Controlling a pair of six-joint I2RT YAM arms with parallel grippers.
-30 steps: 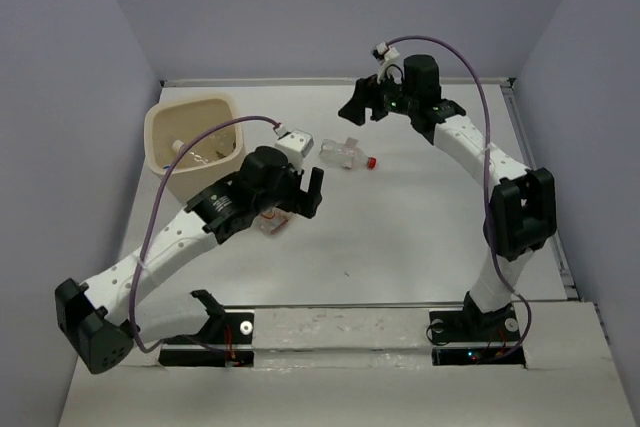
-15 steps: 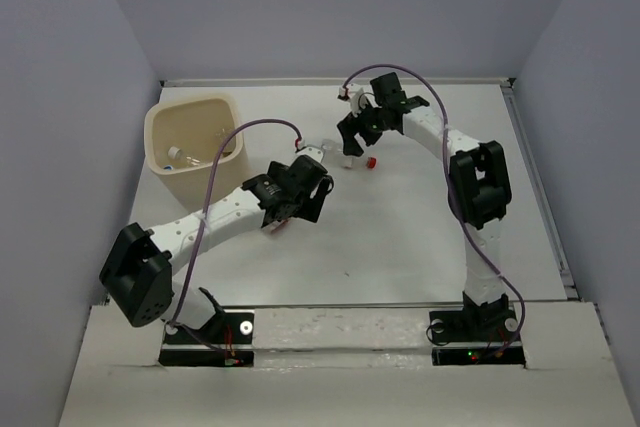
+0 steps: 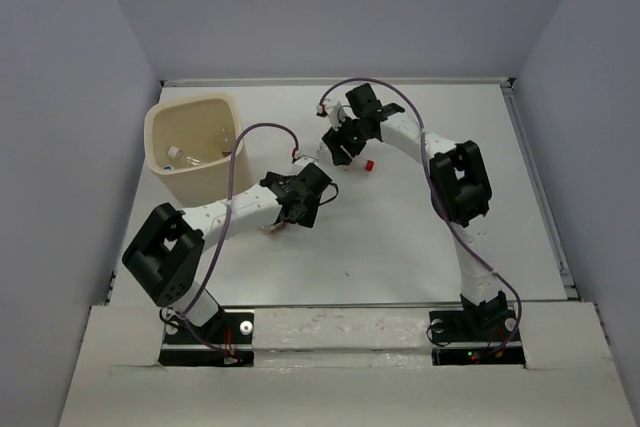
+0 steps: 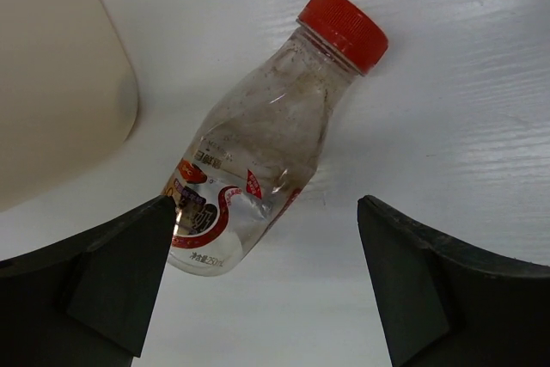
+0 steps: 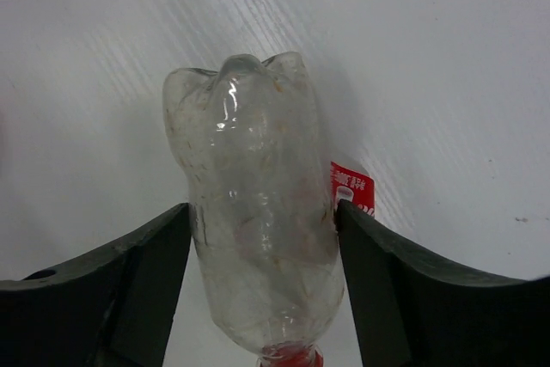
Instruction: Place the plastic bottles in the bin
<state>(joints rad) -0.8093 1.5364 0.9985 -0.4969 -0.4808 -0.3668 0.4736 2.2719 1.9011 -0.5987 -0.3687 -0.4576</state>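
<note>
I will next move my left gripper down around the labelled base end of the second bottle (image 3: 273,228) (image 4: 225,217), because it lies on the tabletop below the open fingers.
A clear plastic bottle (image 5: 258,229) with a torn red label lies on the white table, base pointing away from the camera. My right gripper (image 5: 260,212) is shut on it, a finger pressed on each side. From above, that bottle's red cap (image 3: 369,164) pokes out beside the right gripper (image 3: 338,145). A second plastic bottle (image 4: 266,152), with a red cap and a red label, lies under my left gripper (image 4: 266,290). That gripper is open, and the bottle's base is close to its left finger (image 4: 120,272). The cream bin (image 3: 195,107) stands at the back left with bottles (image 3: 180,155) inside.
The bin's wall (image 4: 51,83) fills the upper left of the left wrist view, close to the second bottle. Grey walls enclose the table on the left, back and right. A purple cable loops over each arm.
Both arms have folded inward. The right gripper came down and left over its bottle and closed on its sides. The left gripper swung right and lower over the other bottle, staying open.
</note>
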